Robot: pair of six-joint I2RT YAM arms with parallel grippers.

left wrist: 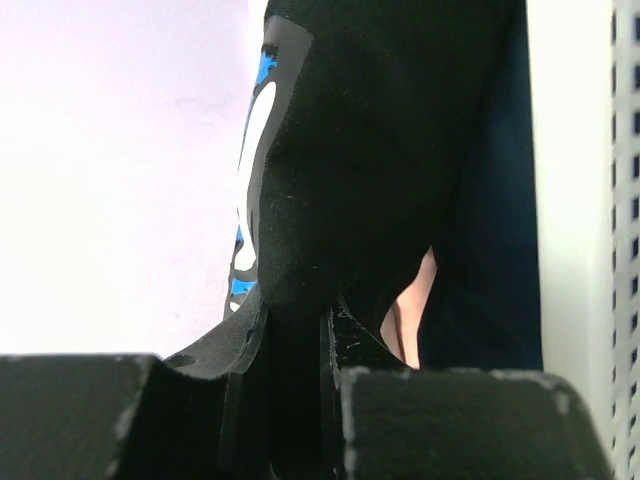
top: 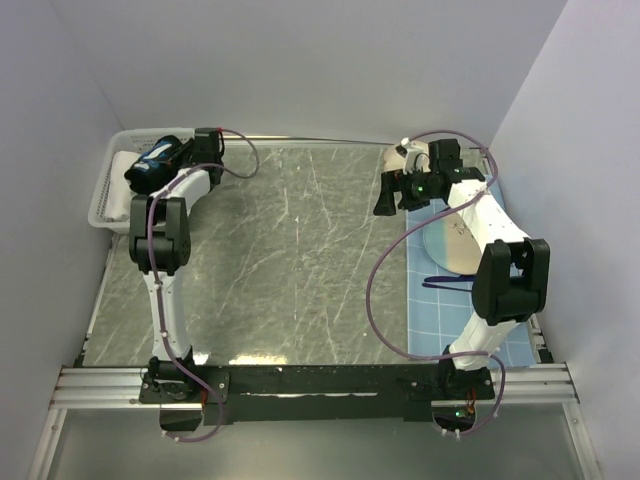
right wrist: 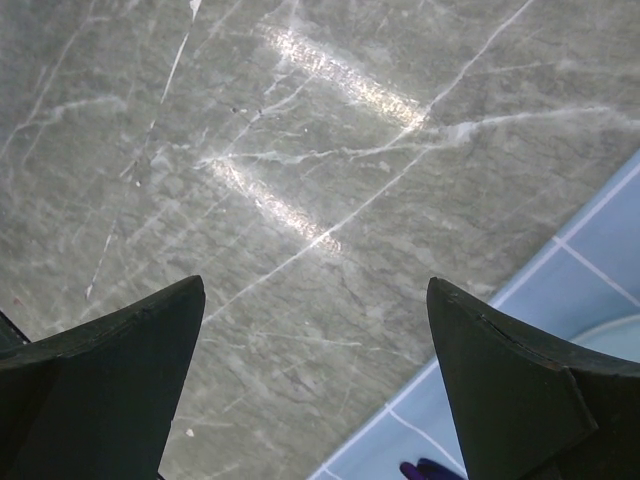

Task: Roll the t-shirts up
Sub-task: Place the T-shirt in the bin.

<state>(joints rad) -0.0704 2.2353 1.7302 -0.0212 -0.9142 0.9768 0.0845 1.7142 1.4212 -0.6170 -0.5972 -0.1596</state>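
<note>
The left gripper will go down a little at the white basket's edge and then release the fold, since the black t-shirt point(left wrist: 380, 150) is already inside.
My left gripper point(top: 170, 160) reaches into the white basket point(top: 103, 205) at the far left corner. In the left wrist view its jaws point(left wrist: 295, 325) are shut on a fold of the black t-shirt point(left wrist: 380, 150), whose white-and-blue print point(left wrist: 255, 130) faces left. A navy t-shirt point(left wrist: 490, 250) and a strip of pink cloth point(left wrist: 415, 310) lie behind it. My right gripper point(top: 386, 198) hangs open and empty above the grey marble table point(right wrist: 300, 150); its fingers point(right wrist: 120, 370) stand wide apart.
A light-blue gridded mat point(top: 425, 300) lies on the right side of the table, and its corner also shows in the right wrist view point(right wrist: 590, 250). A pale round plate point(top: 452, 243) sits on it under the right arm. A pale pinkish bundle point(top: 396, 156) lies at the back right.
</note>
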